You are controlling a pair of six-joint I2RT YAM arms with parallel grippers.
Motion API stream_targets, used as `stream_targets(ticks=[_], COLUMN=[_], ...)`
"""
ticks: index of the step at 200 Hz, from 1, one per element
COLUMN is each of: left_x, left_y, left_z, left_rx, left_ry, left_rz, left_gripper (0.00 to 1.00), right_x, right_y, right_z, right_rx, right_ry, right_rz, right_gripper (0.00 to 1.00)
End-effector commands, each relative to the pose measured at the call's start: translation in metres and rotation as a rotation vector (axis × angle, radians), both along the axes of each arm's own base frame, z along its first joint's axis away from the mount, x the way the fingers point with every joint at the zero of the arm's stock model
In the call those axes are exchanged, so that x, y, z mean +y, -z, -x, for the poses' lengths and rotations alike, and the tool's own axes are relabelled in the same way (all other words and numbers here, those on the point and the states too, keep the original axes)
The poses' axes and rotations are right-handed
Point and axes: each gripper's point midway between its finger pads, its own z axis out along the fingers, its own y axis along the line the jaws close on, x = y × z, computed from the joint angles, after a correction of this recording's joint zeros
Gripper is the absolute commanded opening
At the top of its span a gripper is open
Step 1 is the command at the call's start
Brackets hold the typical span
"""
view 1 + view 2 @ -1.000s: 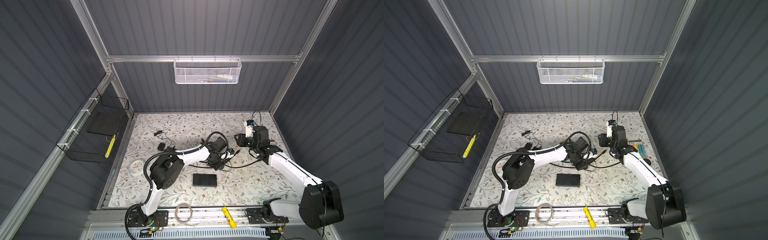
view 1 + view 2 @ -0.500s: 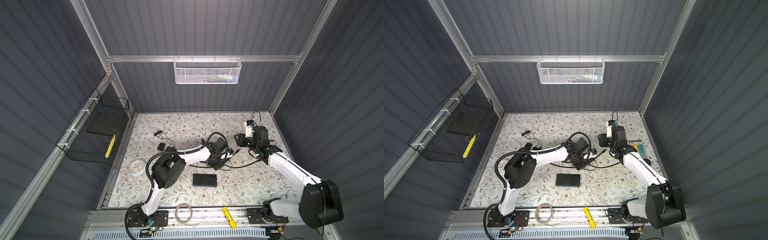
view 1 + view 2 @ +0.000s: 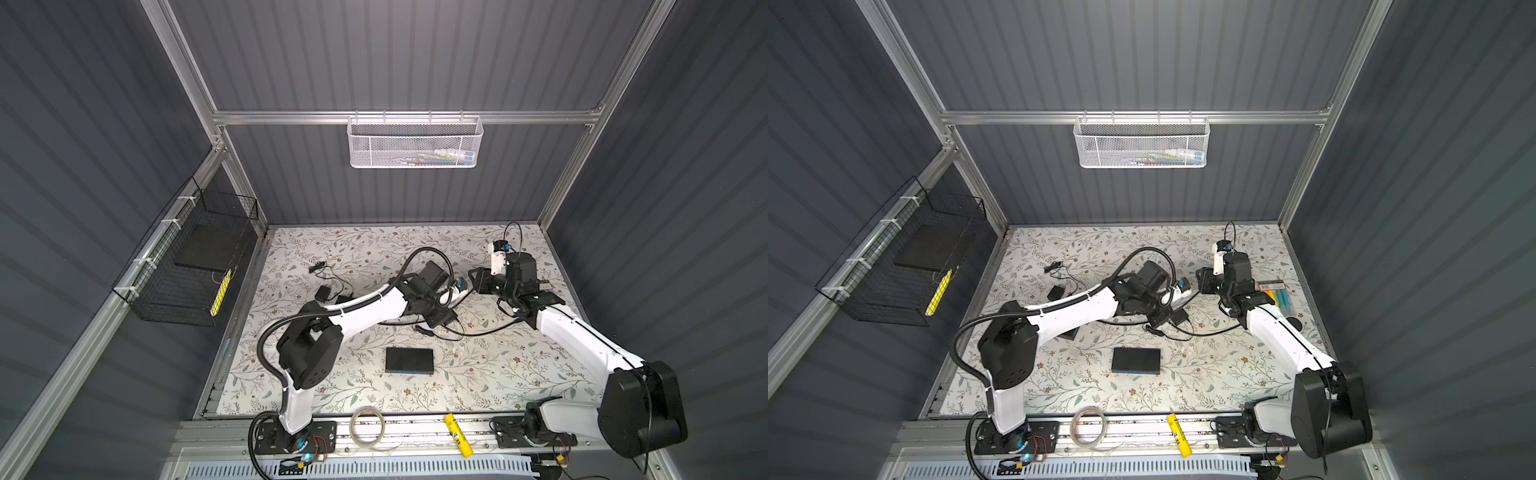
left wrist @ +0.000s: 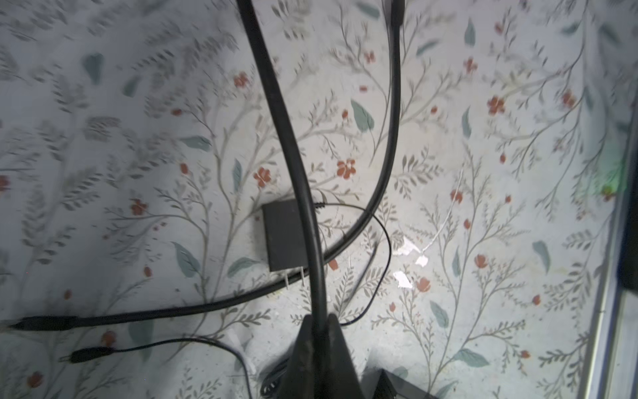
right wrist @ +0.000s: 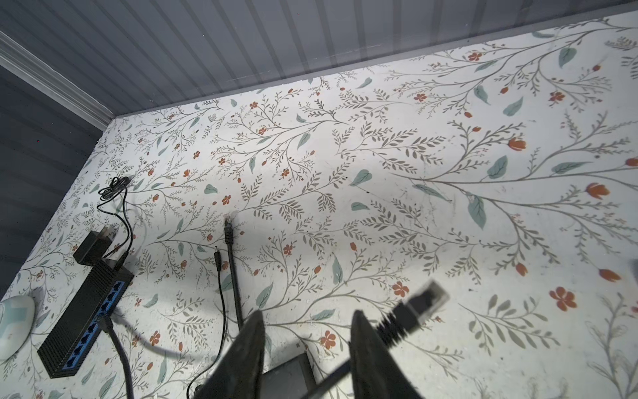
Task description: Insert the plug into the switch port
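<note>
I should next move the thick black cable outward and down with my left gripper and let go of it on the bare mat near the back wall [image 3: 390, 251], because the adapter and the second cable are below.
The switch [image 5: 86, 311] is a long black box with a row of blue ports, lying flat on the floral mat, with one black cable plugged into it. In both top views my left arm covers most of it. My left gripper [image 4: 317, 323] [image 3: 438, 318] is shut on a thick black cable [image 4: 293, 155], pinched between its fingertips. The plug [image 5: 426, 302], clear-tipped with a ribbed black boot, hangs in the air just outside one finger of my right gripper [image 5: 309, 331] [image 3: 471, 280]. That gripper is open with nothing between its fingers. The plug's cable passes behind that finger.
A second cable end [image 5: 228, 229] and a thin barrel plug [image 5: 217, 257] lie on the mat. A power adapter [image 4: 283, 238] lies under the held cable. A flat black box [image 3: 409, 360] sits nearer the front. A tape roll [image 3: 366, 426] and a yellow tube [image 3: 457, 434] rest on the front rail.
My left gripper's jaws have closed on the black cable. My left arm has risen; my right arm stays almost where it was.
</note>
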Motion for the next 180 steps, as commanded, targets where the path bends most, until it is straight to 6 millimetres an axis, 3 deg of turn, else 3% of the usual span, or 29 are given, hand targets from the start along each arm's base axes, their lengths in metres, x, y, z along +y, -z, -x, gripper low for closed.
stream_targets(ticks=[1, 41, 66, 97, 132, 180], left_x=[0.041, 0.120, 0.144, 0.138, 0.121, 0.133], left_y=[-0.018, -0.001, 0.009, 0.026, 0.035, 0.048], left_z=[-0.061, -0.149, -0.185, -0.216, -0.237, -0.265], left_rx=[-0.028, -0.060, -0.060, -0.044, -0.020, -0.013], left_ry=[-0.227, -0.552, -0.656, -0.658, -0.647, -0.762], left_rz=[0.083, 0.059, 0.096, 0.104, 0.139, 0.122], left_gripper=[0.04, 0.05, 0.05, 0.08, 0.11, 0.20], right_x=[0.008, 0.032, 0.052, 0.072, 0.091, 0.109], right_y=[-0.006, -0.003, 0.006, 0.020, 0.034, 0.047], right_z=[0.003, 0.001, -0.001, -0.004, -0.005, -0.005], right_rx=[-0.013, 0.022, 0.053, 0.092, 0.125, 0.157], right_ry=[-0.038, -0.121, -0.178, -0.229, -0.261, -0.309], right_rz=[0.002, 0.096, 0.154, 0.250, 0.284, 0.271], right_gripper=[0.40, 0.40, 0.41, 0.41, 0.41, 0.41])
